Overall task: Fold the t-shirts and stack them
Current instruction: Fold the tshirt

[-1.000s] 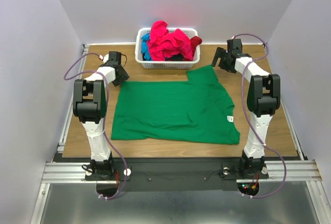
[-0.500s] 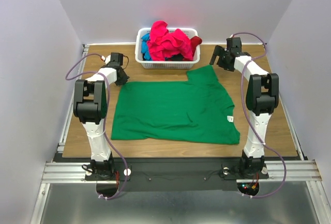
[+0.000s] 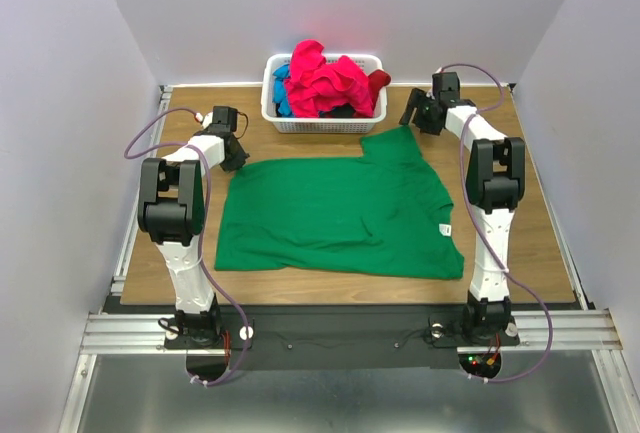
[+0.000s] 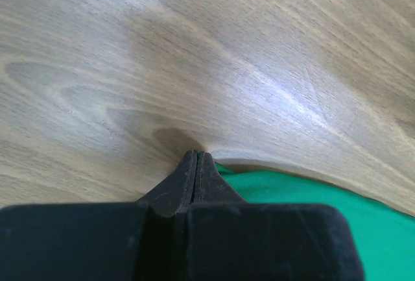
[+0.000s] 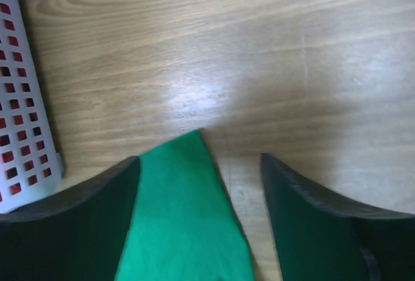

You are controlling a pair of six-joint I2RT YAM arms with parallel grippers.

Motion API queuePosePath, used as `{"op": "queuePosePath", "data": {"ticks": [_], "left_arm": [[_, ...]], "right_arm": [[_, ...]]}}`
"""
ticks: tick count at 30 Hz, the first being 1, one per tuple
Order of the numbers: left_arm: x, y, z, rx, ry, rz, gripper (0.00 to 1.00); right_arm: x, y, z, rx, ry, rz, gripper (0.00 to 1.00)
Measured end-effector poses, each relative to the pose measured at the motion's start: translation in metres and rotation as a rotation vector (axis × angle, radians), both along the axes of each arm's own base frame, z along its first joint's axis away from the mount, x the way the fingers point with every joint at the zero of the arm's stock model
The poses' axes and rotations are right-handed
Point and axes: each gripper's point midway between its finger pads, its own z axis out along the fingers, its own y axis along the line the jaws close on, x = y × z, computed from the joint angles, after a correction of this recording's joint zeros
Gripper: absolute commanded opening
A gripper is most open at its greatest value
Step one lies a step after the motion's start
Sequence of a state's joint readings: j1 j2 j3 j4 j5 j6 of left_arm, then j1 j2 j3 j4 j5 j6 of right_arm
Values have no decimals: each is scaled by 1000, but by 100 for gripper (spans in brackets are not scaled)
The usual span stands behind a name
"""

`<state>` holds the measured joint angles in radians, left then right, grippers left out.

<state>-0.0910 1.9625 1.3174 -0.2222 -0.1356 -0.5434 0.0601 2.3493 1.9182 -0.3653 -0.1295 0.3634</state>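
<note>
My left gripper will next lift the t-shirt's pinched corner, pull it back and let the corner go on the t-shirt nearer my base, because the far side of the green t-shirt [image 3: 340,208] still needs to be folded over.
A green t-shirt [image 3: 340,208] lies spread flat on the wooden table, its white neck label [image 3: 446,229] at the right edge. My left gripper [image 3: 237,160] is at the shirt's far left corner. In the left wrist view its jaws [image 4: 196,154] are pressed shut, with the green cloth [image 4: 311,196] running right up to the tips. My right gripper [image 3: 410,116] hovers at the far right sleeve corner. It stands open [image 5: 200,159], and the pointed green corner [image 5: 185,216] lies between its fingers, closer to the left one.
A white lattice basket [image 3: 320,125] stands at the back centre, heaped with pink-red shirts [image 3: 325,78] and a bit of blue [image 3: 283,93]. Its wall [image 5: 26,99] is just left of my right gripper. Bare wood borders the green shirt on both sides.
My left gripper has shut at the shirt's far left corner. My right gripper has moved back and left over the sleeve corner, and its jaws have narrowed a little.
</note>
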Motion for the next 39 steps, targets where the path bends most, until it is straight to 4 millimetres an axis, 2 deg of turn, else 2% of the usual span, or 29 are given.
{"op": "queuePosePath", "data": {"ticks": [4, 15, 17, 18, 19, 29, 32, 36, 39], "left_arm": [[-1, 0, 0, 2, 4, -5, 0], [-2, -2, 0, -2, 7, -17, 0], [-2, -2, 0, -4, 7, -19, 0], [-2, -3, 0, -7, 7, -21, 0], [-2, -4, 0, -9, 7, -24, 0], [-12, -9, 6, -34, 0, -47, 0], [-17, -11, 11, -42, -12, -56, 0], [-27, -18, 19, -65, -37, -67, 0], [-36, -23, 25, -79, -56, -75, 0]], "right_arm": [[6, 8, -1, 32, -8, 29, 66], [8, 21, -7, 69, -10, 76, 33], [7, 25, -9, 79, -6, 89, 23], [6, 27, -10, 81, -5, 94, 10], [6, 28, -10, 83, -3, 95, 2], [-1, 35, -10, 63, -2, 138, 0], [-18, 33, 0, 47, 4, 154, 0], [-47, 31, 26, 37, -12, 171, 0], [-77, 31, 47, 36, -30, 177, 0]]}}
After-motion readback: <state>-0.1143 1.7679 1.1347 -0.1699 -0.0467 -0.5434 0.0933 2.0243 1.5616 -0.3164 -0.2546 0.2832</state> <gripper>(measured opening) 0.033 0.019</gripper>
